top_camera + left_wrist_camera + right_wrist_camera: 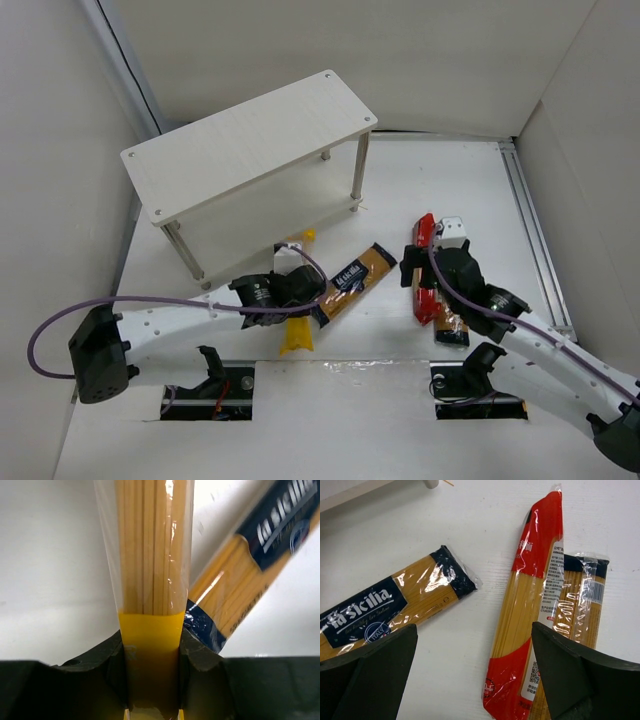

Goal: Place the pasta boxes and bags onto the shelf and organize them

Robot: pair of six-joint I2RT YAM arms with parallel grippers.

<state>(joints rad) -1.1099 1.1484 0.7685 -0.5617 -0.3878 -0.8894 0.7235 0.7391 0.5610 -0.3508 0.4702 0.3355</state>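
The near end of the shelf's lower board is bare, so my left gripper should next move outward, left in the top view, over that end and release the yellow pack.
The shelf (250, 135), a white board on thin metal legs, stands at the back left with nothing on it. My left gripper (290, 290) is shut on the plain yellow pasta pack (152, 555), pinching its yellow end between both fingers (200, 660). The golden-brown pack with the dark label (352, 281) lies just to its right, on the table below that gripper. My right gripper (474, 645) hangs open above the red-ended clear bag (527, 610), which lies against the orange-brown pack (580, 605) on the table. Nothing is between its fingers.
White walls close in the left, back and right sides. A metal rail (535, 230) runs along the right edge of the table. The shelf's front legs (358, 170) stand close behind the packs. Two dark cut-outs (215, 390) sit by the arm bases.
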